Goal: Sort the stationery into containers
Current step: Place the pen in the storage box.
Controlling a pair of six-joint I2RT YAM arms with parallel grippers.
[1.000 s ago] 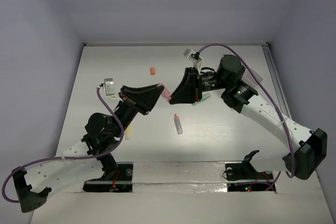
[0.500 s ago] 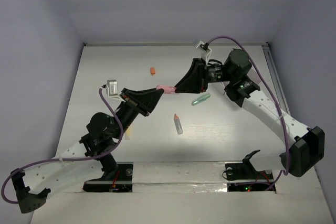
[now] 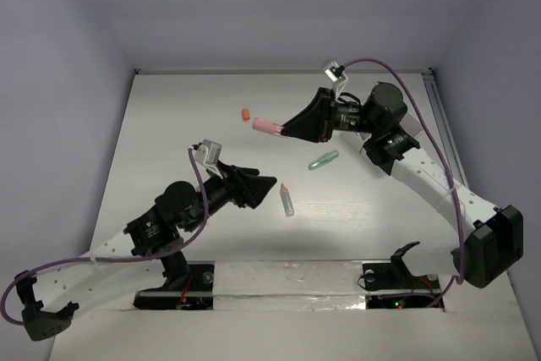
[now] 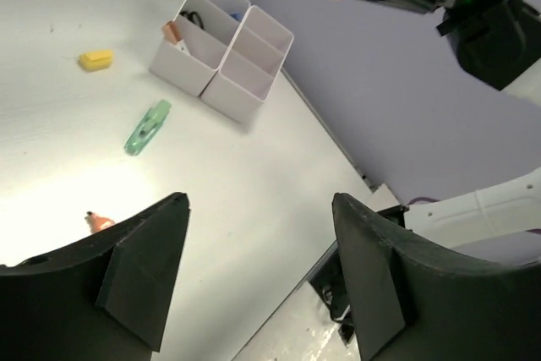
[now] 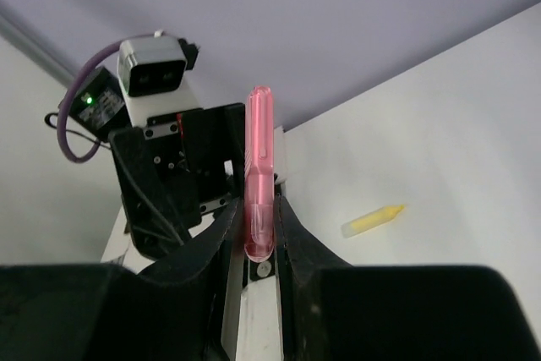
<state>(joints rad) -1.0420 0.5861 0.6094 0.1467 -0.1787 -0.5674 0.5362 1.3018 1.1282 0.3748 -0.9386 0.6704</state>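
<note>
My right gripper will next swing right in the top view, lower to the tray's empty near section below it and release the pink tube.
My right gripper is shut on a pink tube and holds it in the air above the table's far middle. In the right wrist view the pink tube stands upright between the fingers. My left gripper is open and empty, high above the table centre. Past its spread fingers lie a green tube and an orange-yellow eraser bit. Behind them stands the white organiser tray, with black-handled scissors in one compartment. An orange-capped grey tube lies just right of the left fingertips.
The green tube lies under the right arm, and the eraser bit sits at the far middle-left. A yellow tube lies on the table in the right wrist view. The tray stands near the right wall.
The left gripper opened, let go of the pink tube and drew back toward its base. The right gripper kept the tube and carried it a short way at the same height.
</note>
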